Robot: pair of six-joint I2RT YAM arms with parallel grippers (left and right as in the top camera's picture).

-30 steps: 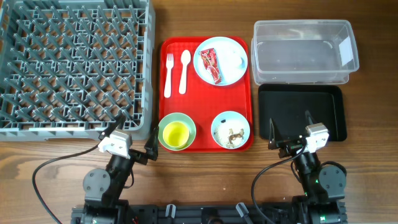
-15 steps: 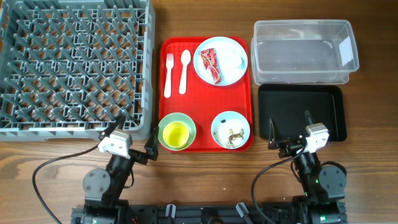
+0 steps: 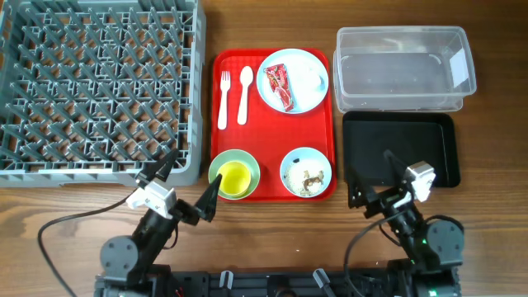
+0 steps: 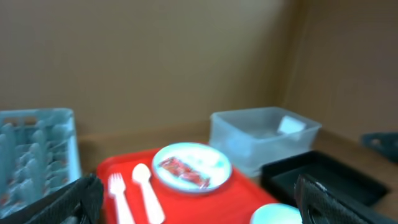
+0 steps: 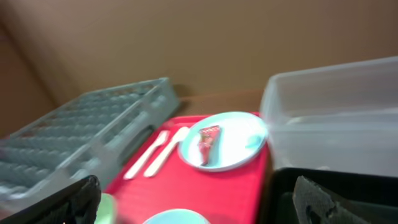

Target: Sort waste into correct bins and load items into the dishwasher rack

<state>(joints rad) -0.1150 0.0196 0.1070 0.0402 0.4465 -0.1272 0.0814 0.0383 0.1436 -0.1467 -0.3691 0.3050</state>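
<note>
My right gripper swings toward the green bowl next and tilts down onto the yellow cup's open rim (image 3: 247, 172), to its left in the overhead view.
A red-and-white wrapper (image 3: 278, 86) lies on the pale blue plate (image 3: 307, 80) on a red serving tray (image 3: 275, 132). A white fork (image 3: 223, 100) and spoon (image 3: 244, 94) lie beside the plate. A yellow cup (image 3: 234, 176) stands in a green bowl (image 3: 252, 170). A second bowl (image 3: 306, 172) holds brownish scraps. The grey rack (image 3: 99, 91) is at left, the clear tub (image 3: 404, 68) and black tray (image 3: 400, 147) at right. My left gripper (image 3: 183, 182) is open and empty near the green bowl. My right gripper (image 3: 375, 177) is open and empty over the black tray's front edge.
The wrist views are blurred. The left wrist view shows the plate (image 4: 191, 166), fork (image 4: 117, 198), spoon (image 4: 148, 191), tub (image 4: 264, 135) and rack (image 4: 37, 155). The right wrist view shows the plate (image 5: 224, 140), rack (image 5: 87, 134) and tub (image 5: 336, 118).
Both arms have turned and risen. The left gripper's fingers have swung toward the green bowl. The right gripper's fingers have shifted left over the black tray's front edge.
</note>
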